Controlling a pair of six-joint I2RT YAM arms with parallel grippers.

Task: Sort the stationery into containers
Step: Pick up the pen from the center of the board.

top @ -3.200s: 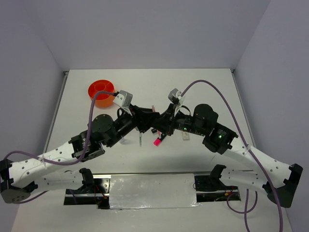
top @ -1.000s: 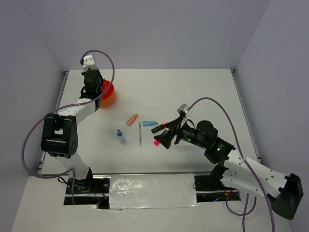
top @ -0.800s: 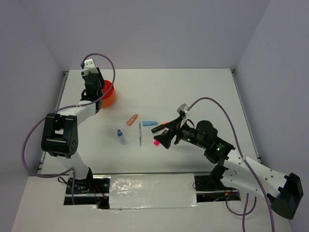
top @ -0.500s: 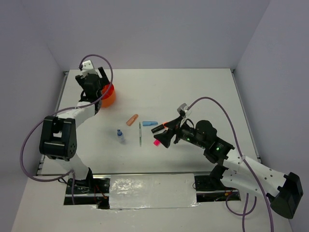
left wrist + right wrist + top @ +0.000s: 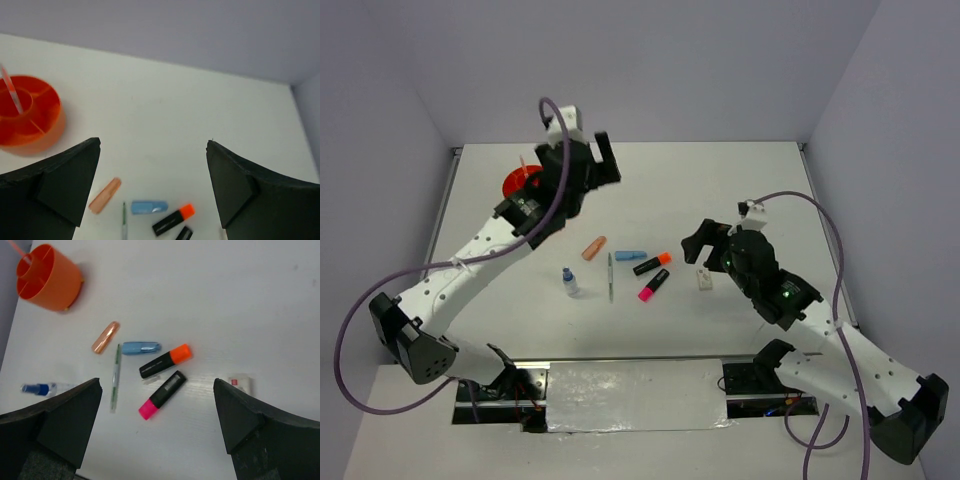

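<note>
The green pen is still outside the organiser, so my left gripper will next move back and then go down to the pen's middle point(image 5: 611, 277) point(image 5: 124, 232).
The orange organiser point(image 5: 31, 119) stands at the far left, with a thin orange pen point(image 5: 10, 90) upright in its centre well. It also shows in the top view, the organiser point(image 5: 518, 184) half hidden by my left arm. Mid-table lie a salmon piece point(image 5: 105, 337), a light-blue piece point(image 5: 141, 347), a green pen point(image 5: 115, 377), an orange-capped highlighter point(image 5: 165, 361), a pink-capped highlighter point(image 5: 162, 395), a blue-capped bottle point(image 5: 42, 388) and a beige eraser point(image 5: 241, 383). My left gripper point(image 5: 582, 165) hangs open and empty, high beside the organiser. My right gripper point(image 5: 712, 240) is open and empty above the eraser point(image 5: 704, 279).
The white table point(image 5: 750, 180) is walled by grey panels at the back and both sides. A metal plate point(image 5: 635, 395) lies between the arm bases at the near edge. Purple cables loop off both arms.
My left gripper opened over the organiser, left the orange pen in its well, then rose and swung right. My right gripper drew back from the highlighters toward the eraser.
</note>
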